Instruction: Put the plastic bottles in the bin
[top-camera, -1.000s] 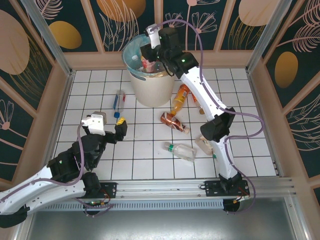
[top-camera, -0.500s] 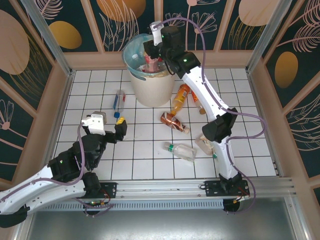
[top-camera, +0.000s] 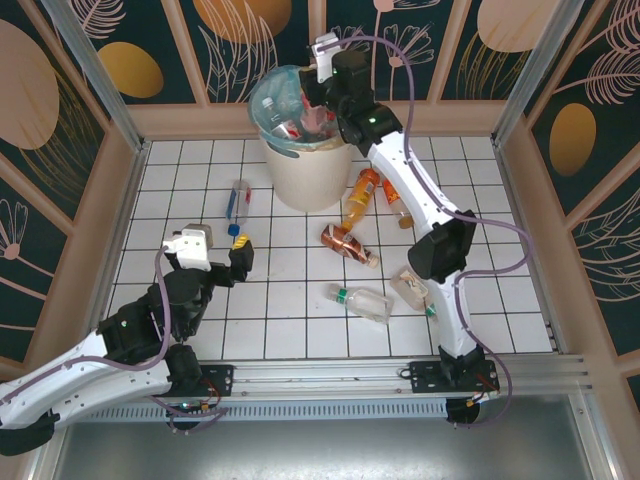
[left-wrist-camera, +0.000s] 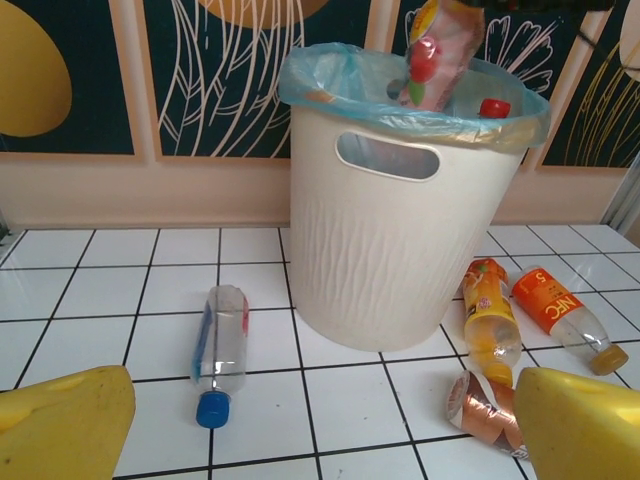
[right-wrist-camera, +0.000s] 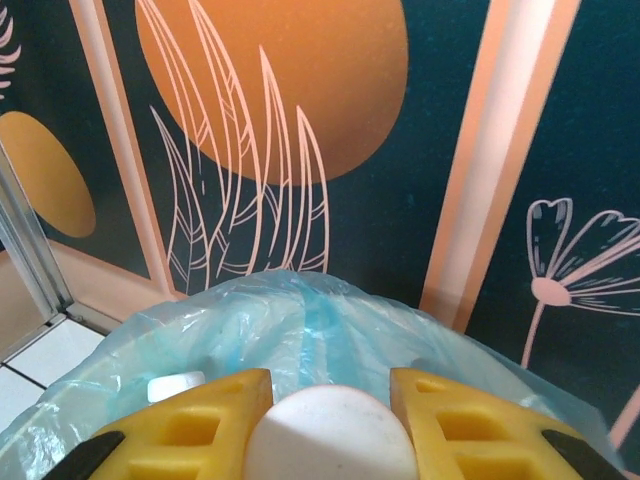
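I will lower the pink-labelled bottle into the teal liner with my right gripper and let it go among the bottles already inside, because the bin's opening (top-camera: 299, 114) (right-wrist-camera: 325, 350) is below the gripper.
The bin (top-camera: 305, 175), an off-white bucket with a teal bag, stands at the back of the tiled floor. Over its mouth my right gripper (top-camera: 318, 112) is shut on a plastic bottle (left-wrist-camera: 437, 45) with a pink label. In the right wrist view its pale round end (right-wrist-camera: 330, 440) sits between the yellow fingers (right-wrist-camera: 190, 435) above the teal liner (right-wrist-camera: 300, 320). Several bottles lie inside the bin. My left gripper (top-camera: 238, 258) hangs open and holds nothing, low over the floor at front left, facing the bin (left-wrist-camera: 400, 260).
Loose bottles lie on the tiles: a clear one with a blue cap (top-camera: 238, 205) left of the bin, two orange ones (top-camera: 360, 198) (top-camera: 395, 205) and a copper-labelled one (top-camera: 348, 243) to its right, and two clear ones (top-camera: 362, 303) (top-camera: 412, 290) nearer the front.
My right gripper has moved up and back over the bin's mouth with the bottle still held. The bin has shifted slightly to the right. The left arm has stayed put.
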